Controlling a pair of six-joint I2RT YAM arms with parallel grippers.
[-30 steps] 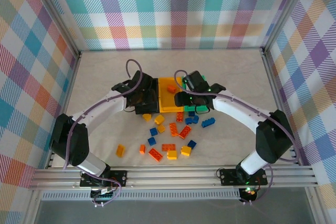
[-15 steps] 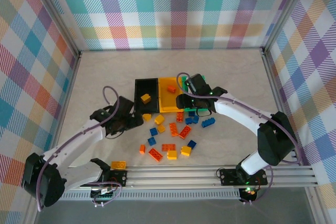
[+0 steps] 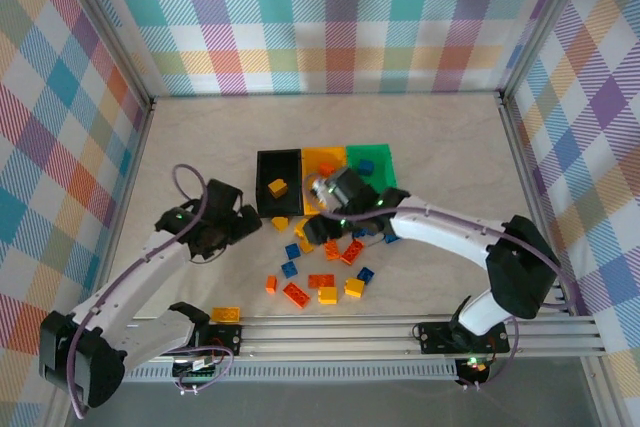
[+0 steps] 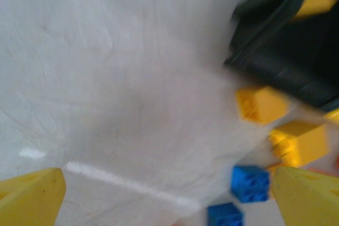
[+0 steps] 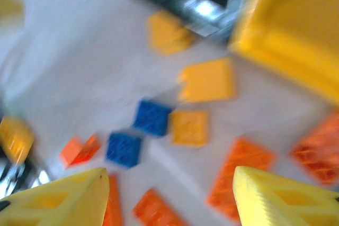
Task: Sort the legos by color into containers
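I need to swing my right gripper back past the loose legos next and bring it down over the yellow lego by the front bar (image 3: 226, 315) (image 5: 16, 139), because it lies alone.
The containers stand in a row: a black bin (image 3: 266, 169), a yellow-orange bin (image 3: 318, 157) and a green bin (image 3: 380, 154). One yellow lego (image 3: 277, 187) lies in the black bin, an orange one (image 3: 327, 169) in the yellow-orange bin, a blue one (image 3: 365, 166) in the green bin. Several loose legos (image 3: 322, 280) lie in front of the bins. My left gripper (image 3: 240, 224) (image 4: 172, 197) hangs open and empty over bare table, left of two blue legos (image 4: 250, 182). My right gripper (image 3: 318, 228) (image 5: 175, 194) is open and empty above blue (image 5: 152, 117), yellow (image 5: 190, 127) and orange legos (image 5: 241, 175).
A lone yellow lego (image 3: 224, 314) lies by the front rail (image 3: 330, 332), and a small orange one (image 3: 270, 284) sits left of the pile. The black bin's corner (image 4: 286, 62) is close to the right of my left gripper. Plaid walls enclose the table.
The left arm drew back from the black bin, leaving a yellow lego in it, and its jaws opened wide. The right arm swung from the green bin down-left over the loose legos.
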